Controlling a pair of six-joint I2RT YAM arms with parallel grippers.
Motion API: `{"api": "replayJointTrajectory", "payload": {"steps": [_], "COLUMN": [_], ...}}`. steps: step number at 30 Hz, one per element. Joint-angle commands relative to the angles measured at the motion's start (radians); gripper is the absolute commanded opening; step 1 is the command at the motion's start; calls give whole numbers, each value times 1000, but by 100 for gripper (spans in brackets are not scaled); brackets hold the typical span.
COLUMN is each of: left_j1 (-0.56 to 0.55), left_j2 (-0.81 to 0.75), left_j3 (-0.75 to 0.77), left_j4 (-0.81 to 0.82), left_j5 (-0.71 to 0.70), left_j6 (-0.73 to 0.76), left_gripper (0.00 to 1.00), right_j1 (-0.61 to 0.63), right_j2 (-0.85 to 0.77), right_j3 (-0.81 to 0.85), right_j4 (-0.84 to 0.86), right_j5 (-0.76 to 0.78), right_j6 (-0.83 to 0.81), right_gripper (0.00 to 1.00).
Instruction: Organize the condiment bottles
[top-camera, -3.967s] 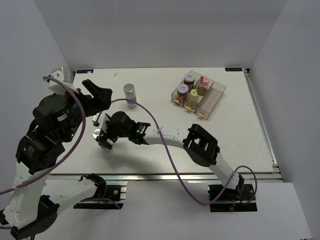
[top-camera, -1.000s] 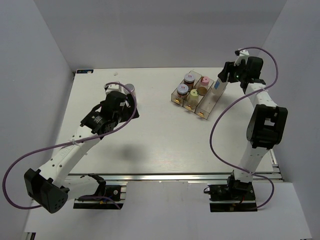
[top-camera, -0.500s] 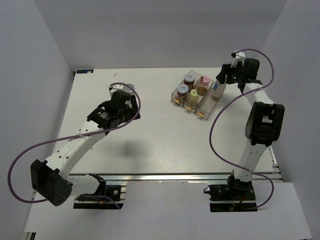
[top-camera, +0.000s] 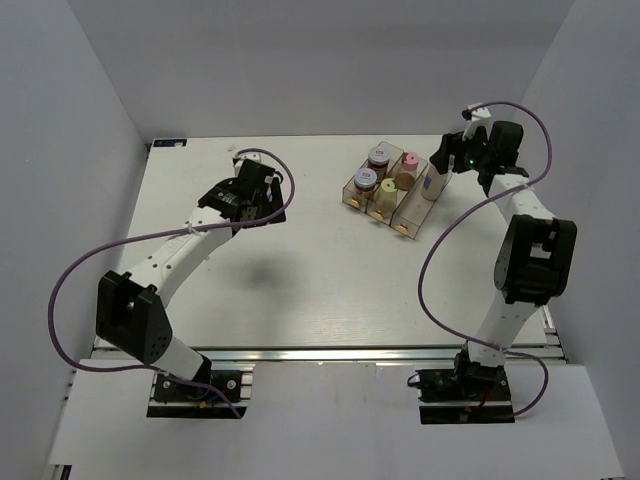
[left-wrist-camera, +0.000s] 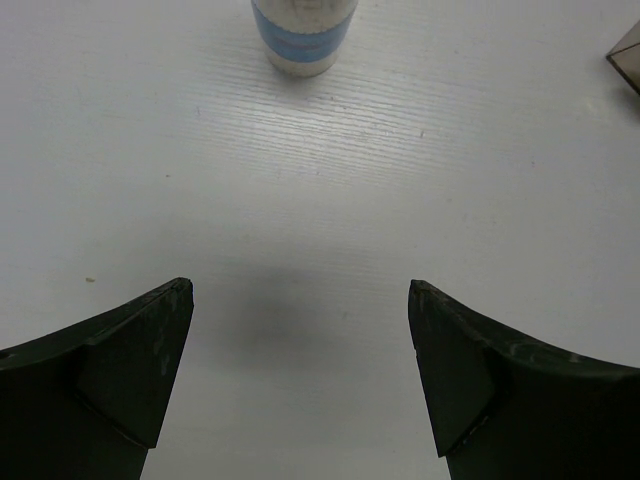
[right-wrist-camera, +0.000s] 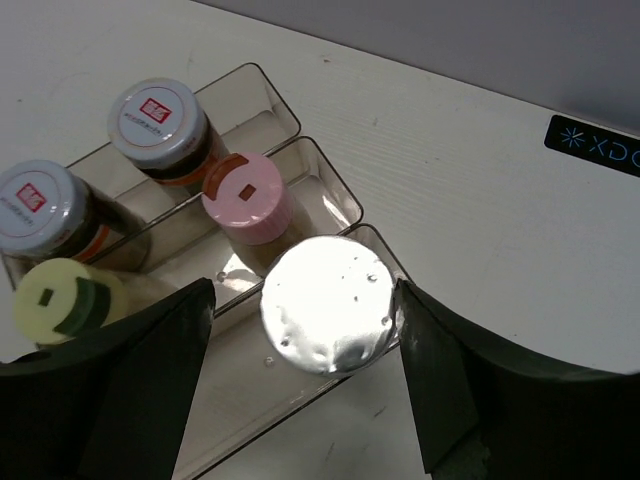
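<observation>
The second white/blue bottle stands outward of the robot's open left gripper, so the left gripper will move outward across the gap next until its fingers are on both sides of the bottle and close.
The clear brownish tray (top-camera: 407, 224) stands at the back right. Its left slot holds two dark brown bottles (top-camera: 378, 158) (top-camera: 365, 180). Its middle slot holds the pink-lidded bottle (top-camera: 408, 163) and the pale yellow bottle (top-camera: 387, 190). A silver-lidded white/blue bottle (right-wrist-camera: 327, 303) stands upright at the far end of the right slot. My right gripper (right-wrist-camera: 305, 290) straddles it, open, with a gap at the left finger. My left gripper (left-wrist-camera: 300, 295) is open and empty, just short of the second silver-lidded bottle (left-wrist-camera: 303, 35). In the top view my left gripper (top-camera: 260, 183) hides that bottle.
The near part of the tray's right slot (right-wrist-camera: 230, 420) holds nothing. The table's right rail (top-camera: 520, 230) runs beside my right arm. A black label (right-wrist-camera: 595, 147) marks the table's back edge. White walls enclose the table on three sides.
My right gripper has brought a silver-lidded bottle from the left of the table to the tray's right slot and set it down. My left gripper has moved back toward the other silver-lidded bottle.
</observation>
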Motion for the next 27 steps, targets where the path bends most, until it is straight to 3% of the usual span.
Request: {"api": "replayJointTrajectory", "payload": {"steps": [1, 3, 7, 9, 11, 13, 15, 27], "left_j1": [21, 37, 70, 85, 96, 114, 134, 208], "left_j2": [18, 40, 110, 155, 204, 239, 302, 500], "left_j3": [79, 105, 173, 205, 238, 265, 320, 504], "left_j4": [16, 12, -4, 9, 25, 30, 22, 25], "left_j5": [17, 14, 10, 23, 46, 59, 73, 108], "left_j6": [32, 46, 62, 83, 100, 118, 127, 163], "left_gripper": [98, 98, 98, 98, 98, 98, 98, 98], "right_j1": [-20, -36, -69, -83, -92, -95, -97, -100], "right_j2": [-170, -227, -383, -428, -483, -525, -545, -668], "right_j3": [-38, -82, -156, -179, -207, -216, -221, -311], "right_j4": [73, 81, 91, 84, 75, 50, 21, -11], "right_j5": [-75, -101, -178, -190, -225, -247, -261, -301], "right_j6": [28, 42, 92, 105, 105, 105, 105, 120], "right_gripper": [76, 72, 45, 42, 47, 62, 66, 69]}}
